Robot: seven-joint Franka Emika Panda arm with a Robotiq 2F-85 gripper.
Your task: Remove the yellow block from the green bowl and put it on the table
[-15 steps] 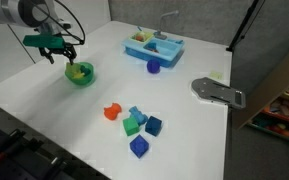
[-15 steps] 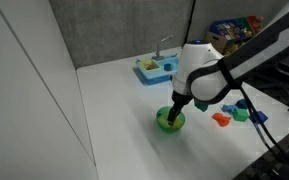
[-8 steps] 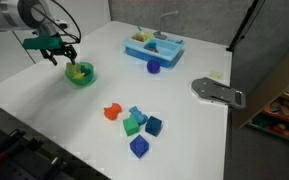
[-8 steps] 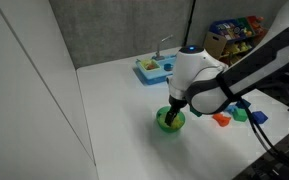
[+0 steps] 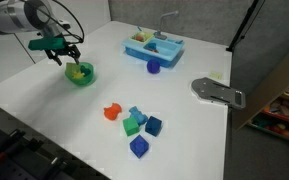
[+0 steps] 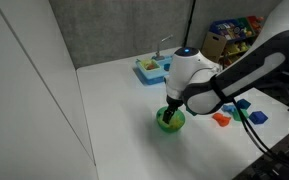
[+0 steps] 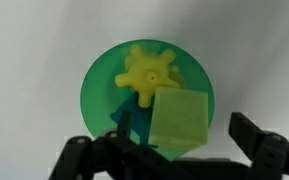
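Note:
I need to lower my gripper a little into the green bowl and close on the yellow block (image 5: 75, 71) (image 7: 180, 121), which is below it, between its two open fingers.
The green bowl (image 7: 96, 92) sits in the middle of the wrist view and holds the yellow block (image 7: 180, 121), a yellow-green cube, beside a yellow star-shaped piece (image 7: 146, 72). My gripper (image 7: 164, 142) is open right above the bowl, with one dark finger on each side of the cube and not touching it. In both exterior views the gripper (image 5: 62, 52) (image 6: 174, 107) hangs just over the bowl (image 5: 80, 74) (image 6: 170, 121) on the white table (image 5: 44, 100). The cube inside the bowl shows only as a yellow patch there.
A light blue tray (image 5: 152, 46) stands at the back with a blue ball (image 5: 153, 67) in front of it. An orange-red block (image 5: 111, 112) and several green and blue blocks (image 5: 139, 124) lie mid-table. A grey device (image 5: 217, 92) lies near the table edge.
The arm has shifted slightly above the bowl and changed its posture a little. The bowl and the blocks have not moved. The gripper stays open.

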